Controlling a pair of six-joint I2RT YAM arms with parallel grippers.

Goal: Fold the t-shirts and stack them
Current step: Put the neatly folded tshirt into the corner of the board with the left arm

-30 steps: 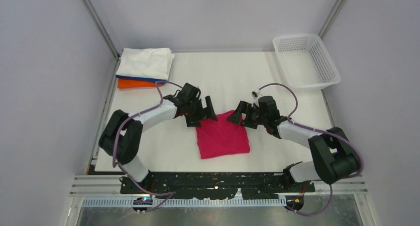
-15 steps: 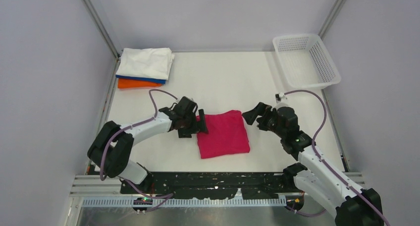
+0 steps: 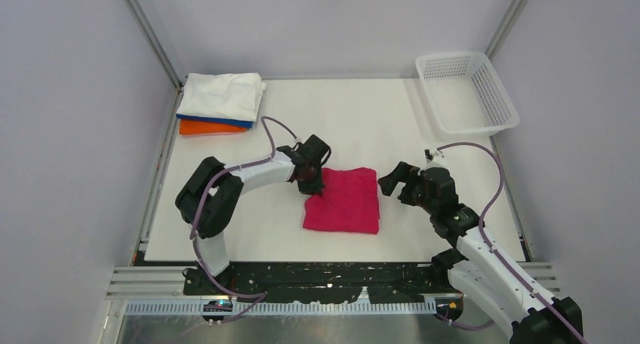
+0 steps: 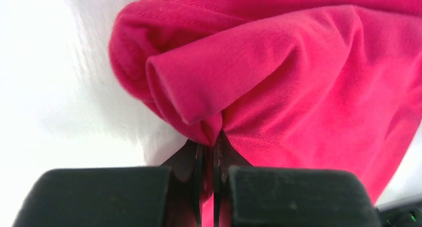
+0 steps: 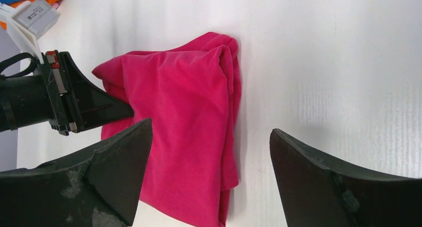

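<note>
The robot's left gripper needs to go up, move outward over the folded white t-shirt (image 3: 223,95) and let go, since that t-shirt is outward and to the gripper's left in the top view.
A folded magenta-red t-shirt (image 3: 347,201) lies at the table's middle. My left gripper (image 3: 311,182) is shut on its left edge, pinching a bunched fold of the magenta-red t-shirt (image 4: 278,87) between the jaws, as the left wrist view shows. My right gripper (image 3: 392,180) hovers open just right of the shirt, touching nothing. In the right wrist view the magenta-red t-shirt (image 5: 184,117) lies between and beyond its wide-apart fingertips (image 5: 124,152). At the far left corner a folded white t-shirt (image 3: 223,95) tops a blue t-shirt (image 3: 219,121) and an orange t-shirt (image 3: 207,128).
A white mesh basket (image 3: 466,93) stands at the far right corner. Metal frame posts and grey walls bound the white table (image 3: 340,118). The left arm's cable (image 3: 273,127) loops above the table.
The left gripper went from open beside the shirt to shut on its left edge, bunching the cloth. The right arm drew back toward the near right.
</note>
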